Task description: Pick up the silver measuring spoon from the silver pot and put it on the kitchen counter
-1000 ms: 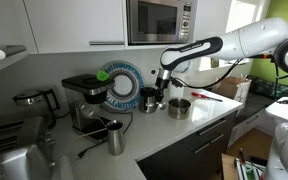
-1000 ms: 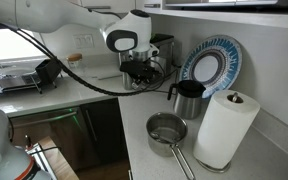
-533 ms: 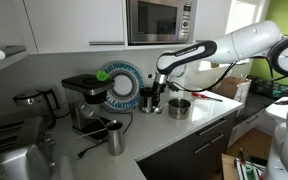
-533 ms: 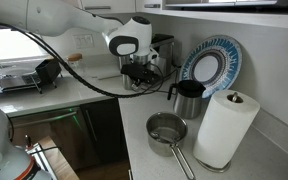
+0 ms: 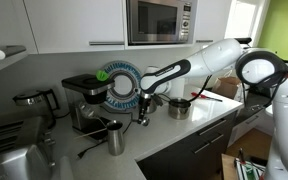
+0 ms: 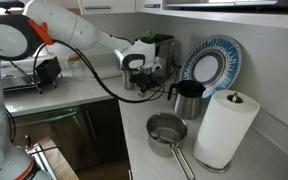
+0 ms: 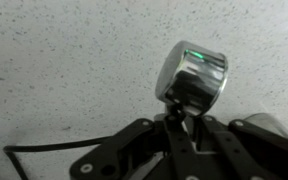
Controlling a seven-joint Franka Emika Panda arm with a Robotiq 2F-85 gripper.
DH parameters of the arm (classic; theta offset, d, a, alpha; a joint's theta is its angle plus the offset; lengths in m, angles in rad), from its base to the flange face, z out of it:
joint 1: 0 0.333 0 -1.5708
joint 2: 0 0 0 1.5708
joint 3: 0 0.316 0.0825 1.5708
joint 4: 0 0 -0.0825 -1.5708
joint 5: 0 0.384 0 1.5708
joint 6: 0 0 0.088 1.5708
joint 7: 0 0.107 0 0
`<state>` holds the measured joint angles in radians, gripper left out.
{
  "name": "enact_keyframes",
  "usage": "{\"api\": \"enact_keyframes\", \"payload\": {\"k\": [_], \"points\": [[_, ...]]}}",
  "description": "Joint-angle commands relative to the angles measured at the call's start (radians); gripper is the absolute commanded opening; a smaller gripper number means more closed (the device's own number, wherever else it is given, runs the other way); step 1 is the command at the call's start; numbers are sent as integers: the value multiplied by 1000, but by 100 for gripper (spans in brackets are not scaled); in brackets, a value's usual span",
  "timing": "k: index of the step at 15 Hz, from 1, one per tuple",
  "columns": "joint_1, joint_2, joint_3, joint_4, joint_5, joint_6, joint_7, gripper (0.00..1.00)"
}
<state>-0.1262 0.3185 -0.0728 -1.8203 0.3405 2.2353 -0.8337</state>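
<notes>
The robot's gripper should move down and slightly outward next, and then it should open off the handle.
My gripper [image 7: 176, 118] is shut on the thin handle of the silver measuring spoon [image 7: 192, 72]. Its shiny round bowl hangs just above the pale speckled kitchen counter [image 7: 64, 60]. In both exterior views the gripper [image 5: 141, 112] [image 6: 134, 82] is low over the counter [image 5: 189, 132] [image 6: 132, 125], between the coffee machine and the silver pot. The spoon's shiny round bowl hangs from the gripper there. The silver pot [image 5: 179, 107] [image 6: 167, 130] stands apart from the gripper, near the counter's front edge.
A coffee machine [image 5: 84, 100] and a steel jug [image 5: 115, 138] stand on one side of the gripper. A black-lidded steel jug [image 6: 188, 98], a patterned plate [image 6: 212, 62] and a paper towel roll [image 6: 227, 128] stand by the wall. A black cable [image 7: 44, 150] lies on the counter.
The arm has swung away from above the silver pot towards the coffee machine and come down close to the counter, with the spoon in the gripper.
</notes>
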Motion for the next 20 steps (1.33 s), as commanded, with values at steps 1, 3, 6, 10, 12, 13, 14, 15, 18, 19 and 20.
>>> {"api": "enact_keyframes", "payload": {"k": [1, 3, 6, 10, 12, 13, 14, 15, 18, 19, 20], "points": [[-32, 133, 23, 166, -47, -47, 69, 3], [-50, 179, 38, 226, -58, -79, 63, 3], [-117, 226, 107, 294, 34, -125, -53, 3], [-174, 275, 148, 366, 118, -219, -84, 3], [-155, 281, 119, 382, 65, -258, -20, 40], [-146, 276, 105, 381, 41, -266, 11, 47], [-141, 268, 97, 380, 23, -269, 31, 53], [-135, 255, 88, 373, 3, -265, 57, 62], [-130, 204, 84, 340, -39, -238, 97, 84], [-120, 170, 78, 309, -65, -216, 110, 91], [-112, 142, 74, 287, -92, -201, 120, 99]]}}
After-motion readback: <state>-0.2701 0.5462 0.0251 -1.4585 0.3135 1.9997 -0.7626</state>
